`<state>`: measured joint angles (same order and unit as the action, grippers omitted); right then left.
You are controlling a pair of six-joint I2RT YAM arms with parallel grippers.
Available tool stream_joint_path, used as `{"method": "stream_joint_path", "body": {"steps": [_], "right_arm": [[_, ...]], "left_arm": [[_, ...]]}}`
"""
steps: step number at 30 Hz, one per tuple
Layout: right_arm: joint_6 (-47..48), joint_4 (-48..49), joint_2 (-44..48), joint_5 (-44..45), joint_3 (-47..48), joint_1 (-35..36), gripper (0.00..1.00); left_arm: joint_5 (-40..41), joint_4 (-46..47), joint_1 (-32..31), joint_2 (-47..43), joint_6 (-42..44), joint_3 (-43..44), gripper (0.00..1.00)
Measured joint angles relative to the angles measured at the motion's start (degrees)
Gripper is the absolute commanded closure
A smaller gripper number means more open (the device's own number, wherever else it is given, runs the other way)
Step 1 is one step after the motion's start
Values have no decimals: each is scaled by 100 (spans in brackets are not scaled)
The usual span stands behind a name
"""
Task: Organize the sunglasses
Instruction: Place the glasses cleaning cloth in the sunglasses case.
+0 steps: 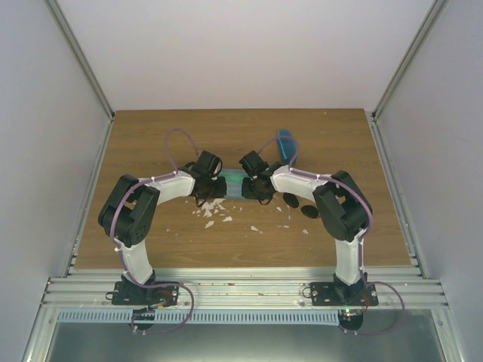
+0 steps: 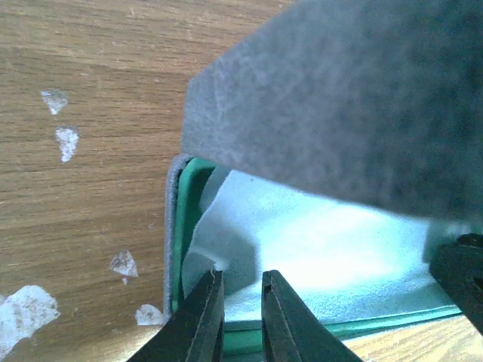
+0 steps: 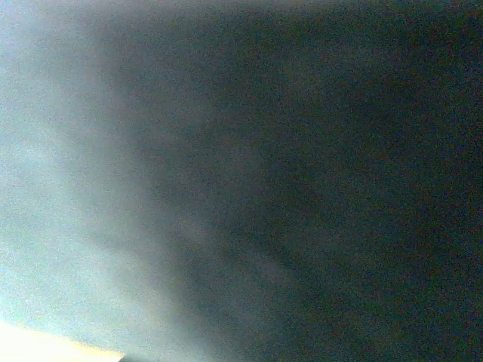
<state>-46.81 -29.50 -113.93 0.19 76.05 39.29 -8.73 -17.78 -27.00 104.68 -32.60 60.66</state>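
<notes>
The case stands open with the pale blue cloth in it, so the robot's right gripper needs to rise off it next, move right in the top view and come down onto the black sunglasses' thin arm point(image 1: 301, 204).
The grey-blue rectangular case point(image 1: 234, 185) lies at the table's middle between both grippers. In the left wrist view its grey lid point(image 2: 339, 98) stands raised over the green rim point(image 2: 179, 226) and pale blue lining point(image 2: 324, 256); no sunglasses show inside. My left gripper point(image 2: 242, 274) is narrowly open and empty, its tips over the case's near edge; it also shows in the top view point(image 1: 217, 187). My right gripper point(image 1: 253, 185) is at the case's right end; its wrist view is filled by a blurred dark grey surface. The black round sunglasses point(image 1: 291, 200) lie by the right arm. The reddish-brown pair is out of view.
The bright blue oval case point(image 1: 285, 142) lies behind the right gripper. White worn patches point(image 1: 215, 213) mark the wooden table point(image 1: 151, 151) in front of the case. A dark shape point(image 2: 462, 275) sits at the right edge of the left wrist view. Grey walls enclose the table.
</notes>
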Motion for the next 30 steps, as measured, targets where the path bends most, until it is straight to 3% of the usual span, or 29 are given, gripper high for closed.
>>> {"method": "stream_joint_path", "body": {"steps": [11, 16, 23, 26, 30], "right_arm": [[90, -258, 636, 503, -229, -24, 72], [153, -254, 1526, 837, -518, -68, 59], [-72, -664, 3281, 1790, -1606, -472, 34], [-175, -868, 3939, 2090, -2131, -879, 33], [-107, -905, 4483, 2079, -2900, -1840, 42]], "left_arm": [[17, -173, 0, -278, 4, -17, 76], [-44, -205, 0, -876, 2, -59, 69], [-168, -13, 0, -2229, 20, -619, 56], [-341, 146, 0, -2824, 114, -951, 52], [-750, 448, 0, -3495, 291, -1274, 47]]}}
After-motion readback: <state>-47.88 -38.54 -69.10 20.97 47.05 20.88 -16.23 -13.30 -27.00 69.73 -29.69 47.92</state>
